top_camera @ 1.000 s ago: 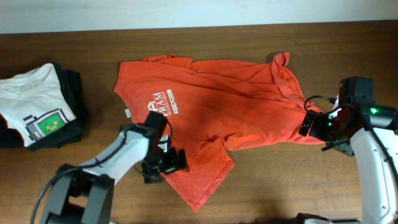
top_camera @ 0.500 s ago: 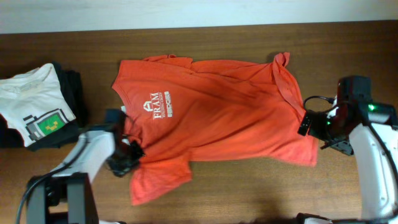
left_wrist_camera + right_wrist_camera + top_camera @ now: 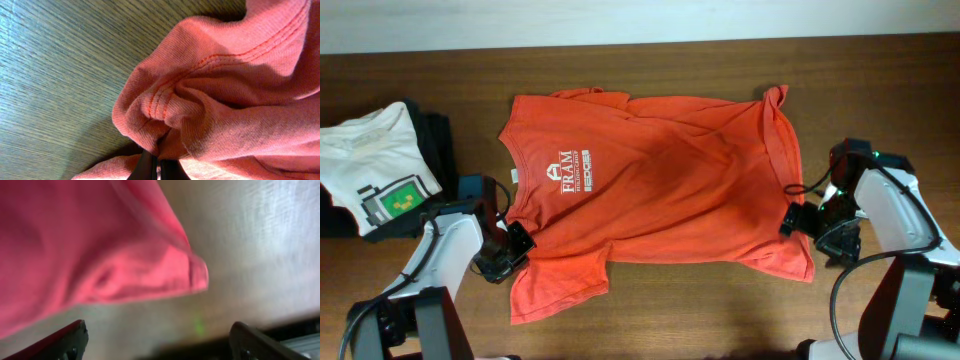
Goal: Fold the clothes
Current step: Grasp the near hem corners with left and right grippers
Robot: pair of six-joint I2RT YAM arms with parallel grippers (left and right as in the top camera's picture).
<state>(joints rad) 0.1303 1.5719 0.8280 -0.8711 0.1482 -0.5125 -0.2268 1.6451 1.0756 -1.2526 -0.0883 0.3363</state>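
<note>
The cloth is still ahead of my right gripper's open fingers. My right gripper will next go down and move back onto the shirt's near hem corner (image 3: 796,268) (image 3: 179,281) to close on it.
The clothes (image 3: 660,185), an orange-red T-shirt with a small white chest logo, lie spread face up across the middle of the table. My left gripper (image 3: 516,243) sits at the shirt's near-left edge beside the sleeve. In the left wrist view the left gripper (image 3: 158,161) is shut on a bunched fold of the clothes (image 3: 225,95), with a stitched hem curling just above it. My right gripper (image 3: 804,222) is at the shirt's near-right hem corner. The right wrist view shows the right gripper (image 3: 157,335) open, the clothes (image 3: 100,255) and their corner lying ahead of it, not between the fingers (image 3: 70,339).
A white T-shirt with a green pixel graphic (image 3: 380,175) lies on folded black garments (image 3: 438,150) at the far left. Bare wooden table (image 3: 720,300) runs along the near side and to the right of the shirt.
My left gripper shut on the shirt and dragged the near sleeve from the lower middle out to the left. My right gripper moved down and left to the hem corner.
</note>
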